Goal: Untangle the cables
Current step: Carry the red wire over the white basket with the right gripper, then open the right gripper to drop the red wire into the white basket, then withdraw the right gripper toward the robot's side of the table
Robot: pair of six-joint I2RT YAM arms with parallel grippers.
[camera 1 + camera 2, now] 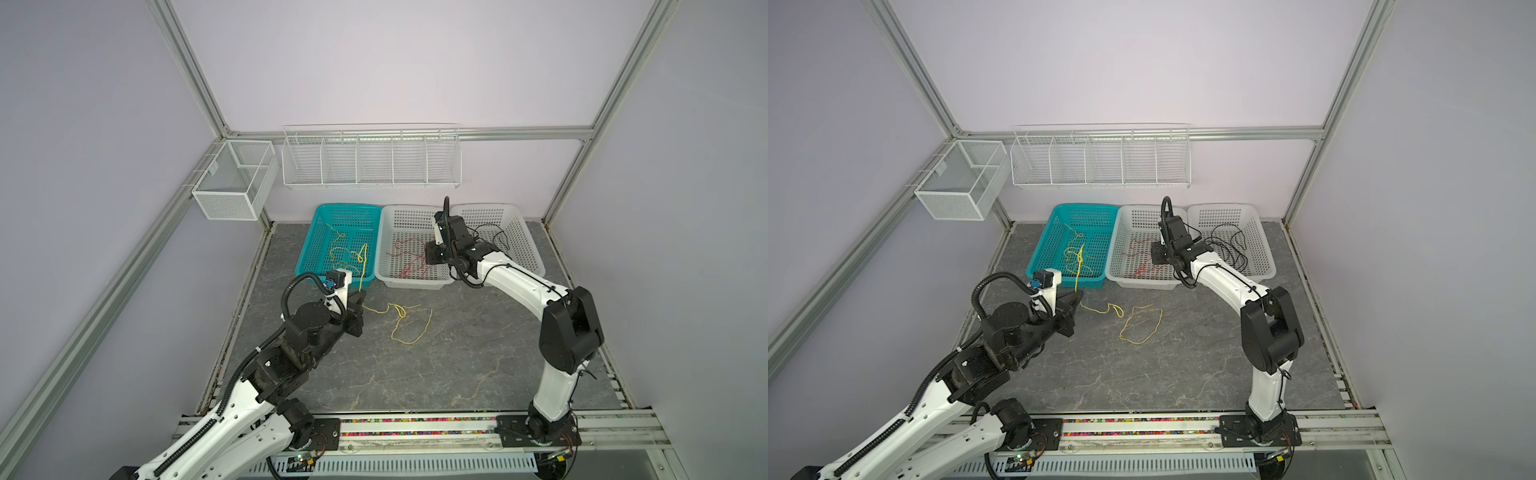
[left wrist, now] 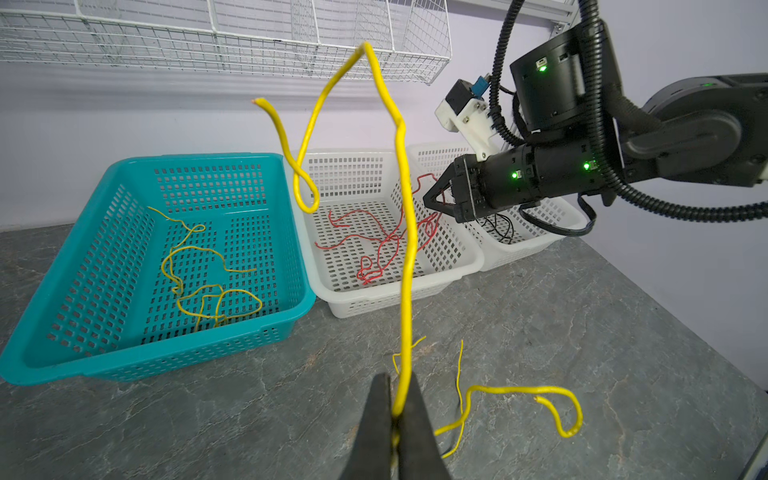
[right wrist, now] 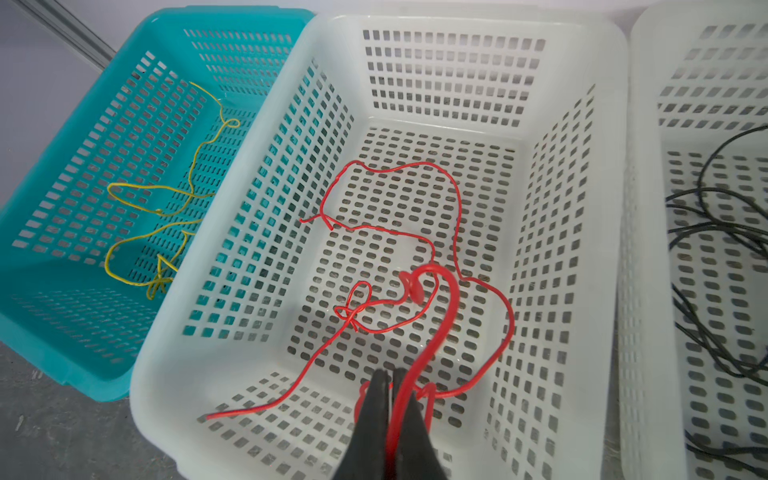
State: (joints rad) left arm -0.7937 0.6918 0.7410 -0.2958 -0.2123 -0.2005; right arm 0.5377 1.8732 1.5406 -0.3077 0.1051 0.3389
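Note:
Other pieces of red cable are lying on the bottom of the middle white basket, below my right gripper. I should lower the gripper toward it next and let go of the red cable [image 3: 446, 316].
My left gripper [image 2: 397, 401] is shut on a yellow cable [image 2: 405, 249] above the grey table, in front of the teal basket [image 1: 349, 205]. One end of that cable rises in a loop and the other droops to the right. A second yellow cable [image 1: 409, 328] lies on the table beside it. More yellow cables [image 1: 345, 257] lie in the teal basket. My right gripper [image 3: 392, 380] is shut on a red cable [image 3: 446, 316] over the middle white basket [image 3: 174, 374]; its far end trails among tangled red strands on the basket floor. Black cables [image 3: 706, 216] lie in the right white basket [image 1: 528, 241].
The three baskets stand side by side against the back wall. Above them hangs a white wire rack [image 1: 370, 162], and a mesh box [image 1: 232, 183] is fixed on the left frame. The arm bases sit on a rail [image 1: 415, 428] at the table's front edge.

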